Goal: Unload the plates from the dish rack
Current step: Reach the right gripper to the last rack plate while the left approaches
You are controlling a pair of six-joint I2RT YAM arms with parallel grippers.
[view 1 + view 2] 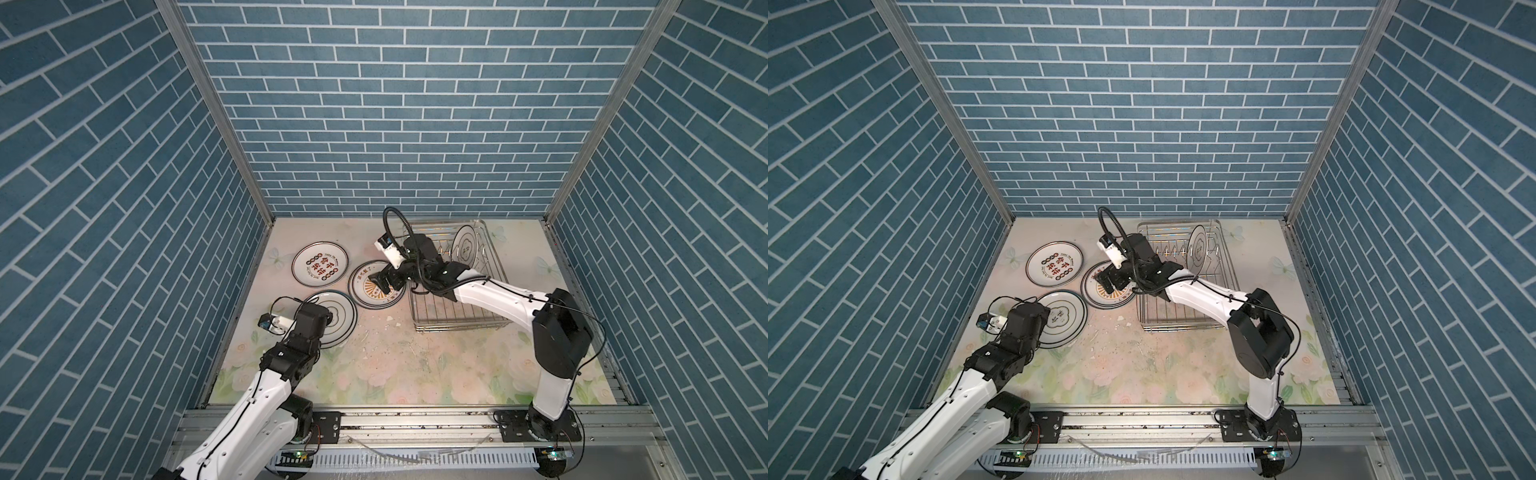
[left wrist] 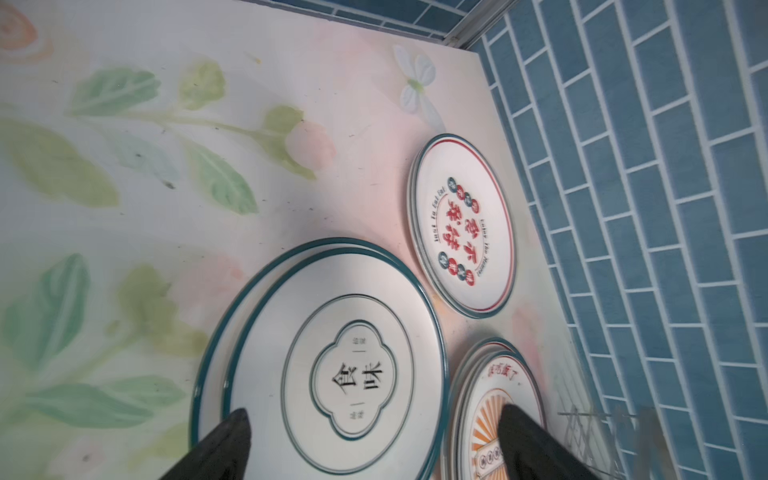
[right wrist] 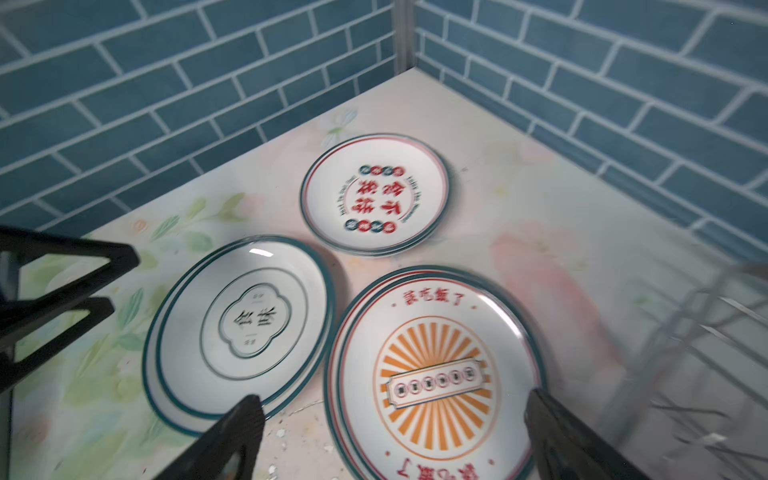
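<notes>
The robot will next swing its right gripper across the dish rack and turn outward onto the upright plate's upper rim, because that plate stands outward of it past empty slots.
Three low stacks of plates lie flat on the left of the table: red-character plates, sunburst plates and flower-outline plates. One plate stands upright at the far end of the wire dish rack. My left gripper hangs open just above the flower-outline plate, nothing between its fingers. My right gripper is open over the sunburst plate, holding nothing. In both top views the left wrist hides its own fingers.
Small white chips lie scattered on the floral table between the plate stacks and the rack. Blue brick-pattern walls close in the back and both sides. The right arm's forearm stretches across the rack's near half.
</notes>
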